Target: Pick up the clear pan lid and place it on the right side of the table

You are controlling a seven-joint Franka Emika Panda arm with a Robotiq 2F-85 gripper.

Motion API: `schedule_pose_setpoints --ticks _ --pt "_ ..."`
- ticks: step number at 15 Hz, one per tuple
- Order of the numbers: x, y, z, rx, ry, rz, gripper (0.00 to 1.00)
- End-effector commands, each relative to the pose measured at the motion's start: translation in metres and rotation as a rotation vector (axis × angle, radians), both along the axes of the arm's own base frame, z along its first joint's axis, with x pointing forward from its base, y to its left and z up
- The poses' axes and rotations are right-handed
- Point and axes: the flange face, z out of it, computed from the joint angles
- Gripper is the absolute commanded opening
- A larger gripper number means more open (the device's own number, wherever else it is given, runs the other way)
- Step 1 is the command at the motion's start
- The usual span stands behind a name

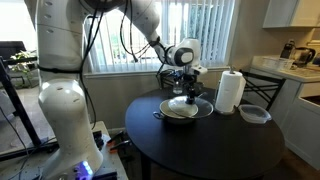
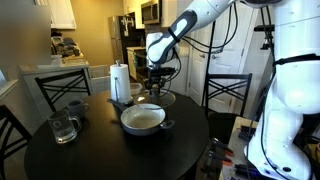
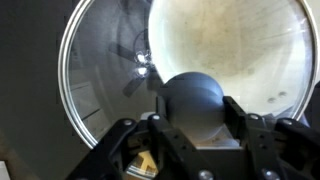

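Observation:
My gripper carries the lid sideways off the silver pan [image 1: 183, 111] next and lowers it onto the bare tabletop [image 1: 191, 146] beside the pan to release it, since that spot is empty.
The clear pan lid [image 3: 100, 60] fills the wrist view, a round glass disc with a thin metal rim and a dark knob [image 3: 195, 95]. My gripper [image 3: 195, 112] is shut on that knob. In both exterior views the gripper [image 1: 188, 88] [image 2: 155, 85] holds the lid [image 1: 190, 99] [image 2: 157, 98] just above the dark round table [image 1: 220, 150] [image 2: 120, 155], partly off the silver pan [image 1: 183, 111] [image 2: 143, 120]. The pan's pale inside [image 3: 240, 40] shows through the glass.
A paper towel roll [image 1: 230, 92] [image 2: 120, 82] stands beside the pan. A clear shallow bowl [image 1: 255, 114] lies near the table's edge. A glass mug [image 2: 62, 128] stands on the table. Chairs [image 2: 228, 95] [image 1: 262, 92] surround the table.

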Motion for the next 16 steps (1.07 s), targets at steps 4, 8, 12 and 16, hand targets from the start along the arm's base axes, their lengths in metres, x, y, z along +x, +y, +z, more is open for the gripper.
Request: schedule_pose_setpoints --ticks 4,8,12,16 --pt "-0.032 -0.098 -0.001 -0.011 0.031 -0.184 0.33" --pt "-0.053 -0.141 -0.02 -0.033 0.071 -0.26 0.33" --pt "-0.065 -0.154 -0.042 -0.116 0.126 -0.255 0.33" --pt "-0.069 -0.138 -0.072 -0.163 0.177 -0.23 0.33"
